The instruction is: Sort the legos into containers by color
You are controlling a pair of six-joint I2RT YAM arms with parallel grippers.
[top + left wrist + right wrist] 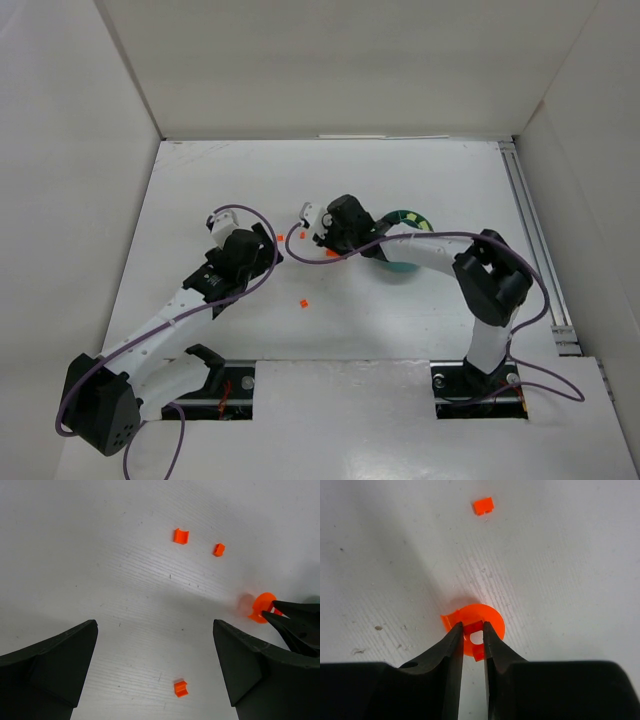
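My right gripper is to go up and to the right in the top view next, over the teal container (398, 266), and then open to let the piece drop in. The round orange lego (487, 617) hangs low outside the container.
My right gripper (472, 628) is shut on a tab at the centre of a round orange lego (487, 617), low over the white table. The same round lego (261, 606) shows at the right of the left wrist view, with the right fingertips (287, 614) on it. My left gripper (154, 630) stands wide open above a small orange brick (180, 688), holding nothing. Two more orange bricks (181, 536) (219, 549) lie farther off. The teal container (398, 266) sits behind the right arm, mostly hidden.
One small orange brick (483, 505) lies beyond the right gripper. Another orange brick (301, 301) lies alone nearer the arm bases. White walls enclose the table on the left, back and right. A metal rail (530, 230) runs along the right edge.
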